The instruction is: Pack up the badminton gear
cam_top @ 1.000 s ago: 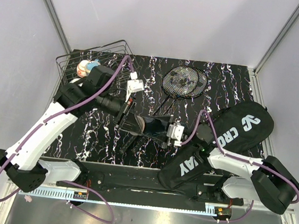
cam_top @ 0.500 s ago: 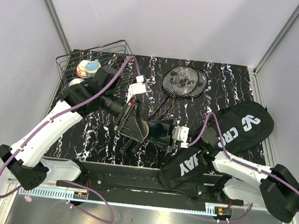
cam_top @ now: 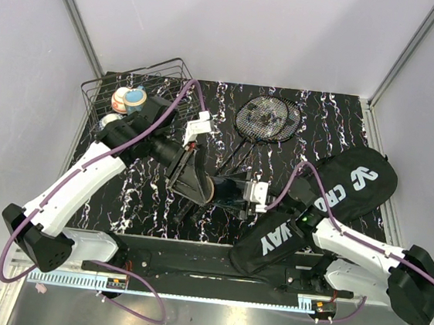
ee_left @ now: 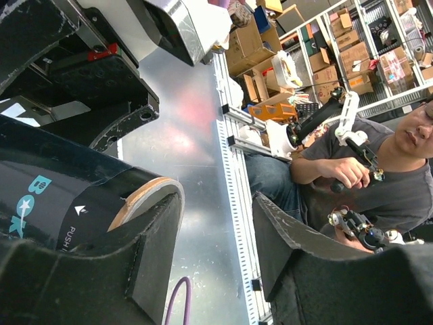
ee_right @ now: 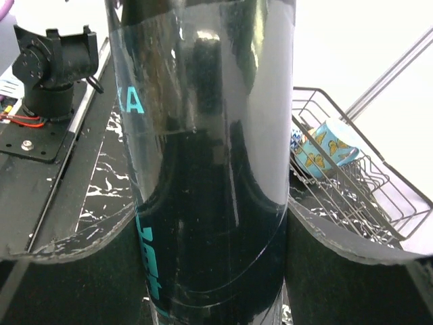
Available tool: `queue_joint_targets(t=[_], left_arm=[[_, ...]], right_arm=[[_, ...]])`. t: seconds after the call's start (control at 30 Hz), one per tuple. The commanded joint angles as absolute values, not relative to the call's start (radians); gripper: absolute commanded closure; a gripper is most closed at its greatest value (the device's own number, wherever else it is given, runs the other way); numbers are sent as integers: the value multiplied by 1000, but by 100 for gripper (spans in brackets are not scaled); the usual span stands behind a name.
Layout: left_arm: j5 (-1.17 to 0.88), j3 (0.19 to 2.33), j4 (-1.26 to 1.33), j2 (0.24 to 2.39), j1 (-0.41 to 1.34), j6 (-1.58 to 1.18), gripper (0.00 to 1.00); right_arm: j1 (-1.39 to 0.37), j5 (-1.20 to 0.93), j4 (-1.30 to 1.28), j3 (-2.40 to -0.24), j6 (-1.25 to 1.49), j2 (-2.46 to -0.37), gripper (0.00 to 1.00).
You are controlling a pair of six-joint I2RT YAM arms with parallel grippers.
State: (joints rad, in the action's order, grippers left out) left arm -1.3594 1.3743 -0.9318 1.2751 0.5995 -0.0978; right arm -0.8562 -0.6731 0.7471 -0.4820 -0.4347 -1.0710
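The tabletop beside the basket is outward, up and to the left of my right gripper in the top view, and lower than it in height. I will carry the tube that way and then release it.
My right gripper is shut on a long black tube with teal lettering, held over the middle of the table. The tube's brown-rimmed open end faces my left gripper. That gripper is open with nothing between its fingers, and its left finger lies right against the rim. Two black rackets lie with heads overlapping at the back centre. The black CROSSWAY bag lies at the right, partly under my right arm.
A black wire basket stands at the back left with patterned bowls in it. The table top is black marble with white veins. A person sits beyond the table's near edge in the left wrist view.
My left gripper has opened at the tube's mouth and its arm has swung slightly right. My right arm has shifted slightly right, still holding the tube.
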Motion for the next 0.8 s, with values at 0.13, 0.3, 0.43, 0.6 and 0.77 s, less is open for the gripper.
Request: queue_joint_targets(t=[0.13, 0.3, 0.43, 0.6, 0.77], left_arm=[[-950, 1305, -853, 1440, 629, -57, 40], [-789, 1353, -841, 1323, 609, -97, 27], [-632, 1443, -844, 1171, 546, -150, 18], [-241, 1502, -828, 886, 522, -232, 2], [125, 1482, -900, 721, 522, -288, 1]], right_arm=[[-1000, -692, 886, -712, -506, -1058, 68], [-1000, -629, 879, -680, -518, -1060, 68], [-1000, -534, 885, -650, -512, -1092, 68], [-1000, -268, 899, -686, -465, -1163, 65], [-1002, 44, 822, -877, -298, -1241, 61]])
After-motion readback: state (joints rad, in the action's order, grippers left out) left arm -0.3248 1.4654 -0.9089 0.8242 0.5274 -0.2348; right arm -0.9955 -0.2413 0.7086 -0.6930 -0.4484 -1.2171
